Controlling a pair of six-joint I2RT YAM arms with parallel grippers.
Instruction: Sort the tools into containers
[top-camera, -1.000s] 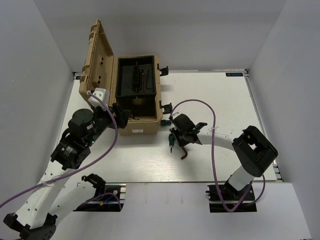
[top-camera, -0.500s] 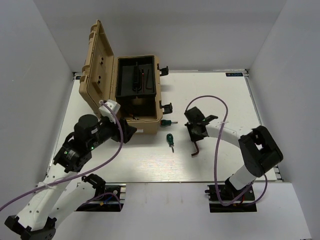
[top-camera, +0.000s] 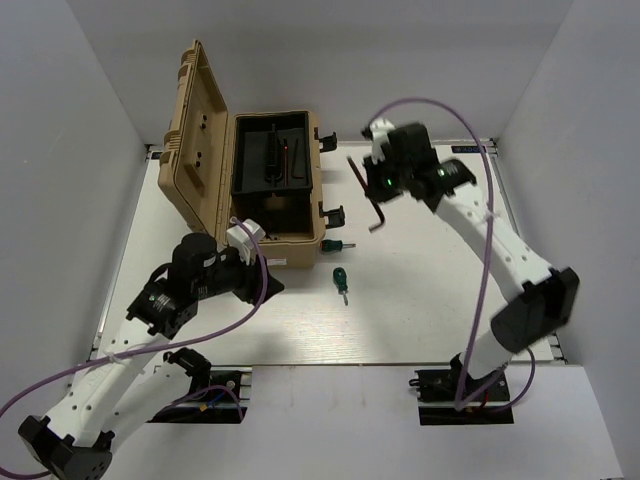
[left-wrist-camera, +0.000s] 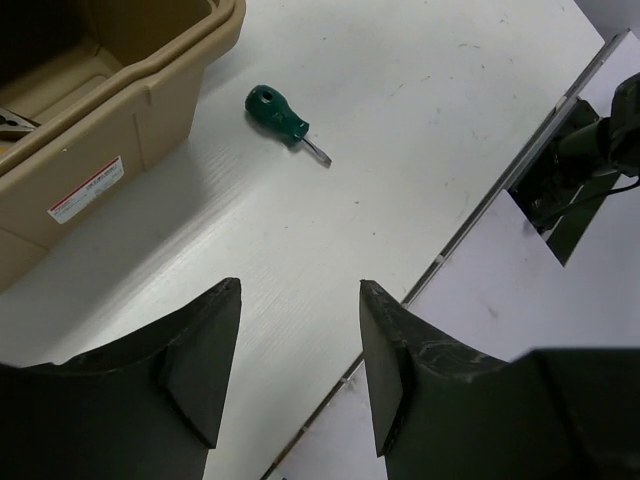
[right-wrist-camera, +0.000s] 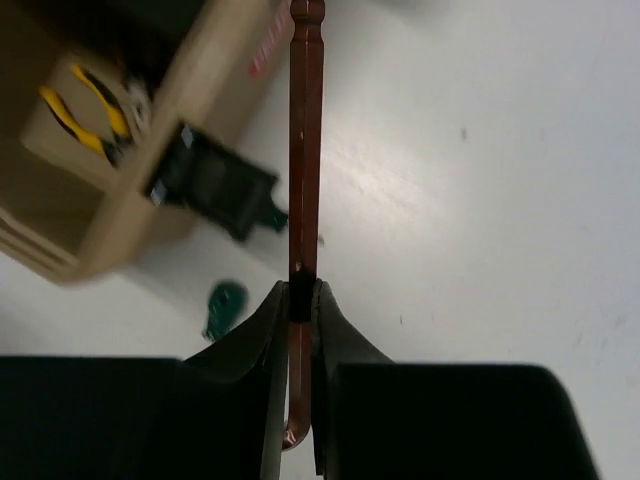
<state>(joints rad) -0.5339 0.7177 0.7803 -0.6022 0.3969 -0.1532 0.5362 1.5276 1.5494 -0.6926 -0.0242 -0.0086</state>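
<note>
My right gripper goes left in the top view and down next, releasing the hex key into the black inner tray (top-camera: 268, 150), since hex keys lie there.
The tan toolbox (top-camera: 280, 225) stands open at the back left, lid upright, with a black inner tray (top-camera: 268, 150). My right gripper (top-camera: 381, 188) is shut on a dark L-shaped hex key (top-camera: 366, 195) and holds it in the air to the right of the box. In the right wrist view the key (right-wrist-camera: 305, 140) stands clamped between the jaws of the gripper (right-wrist-camera: 303, 292). Yellow-handled pliers (right-wrist-camera: 88, 108) lie inside the box. Two green screwdrivers (top-camera: 342, 279) (top-camera: 334, 244) lie on the table. My left gripper (top-camera: 268, 284) (left-wrist-camera: 297, 300) is open and empty by the box's front corner, with one screwdriver (left-wrist-camera: 276, 110) ahead of it.
A black side latch (top-camera: 333, 213) (right-wrist-camera: 205, 180) sticks out from the toolbox toward the screwdrivers. Thin hex keys (top-camera: 297, 160) lie in the tray. The table's near edge (left-wrist-camera: 470, 215) runs in front of the left gripper. White walls close in the table on three sides.
My right gripper has lifted the hex key off the table and carried it up and back, level with the toolbox. My left arm has swung down and right, away from the box.
</note>
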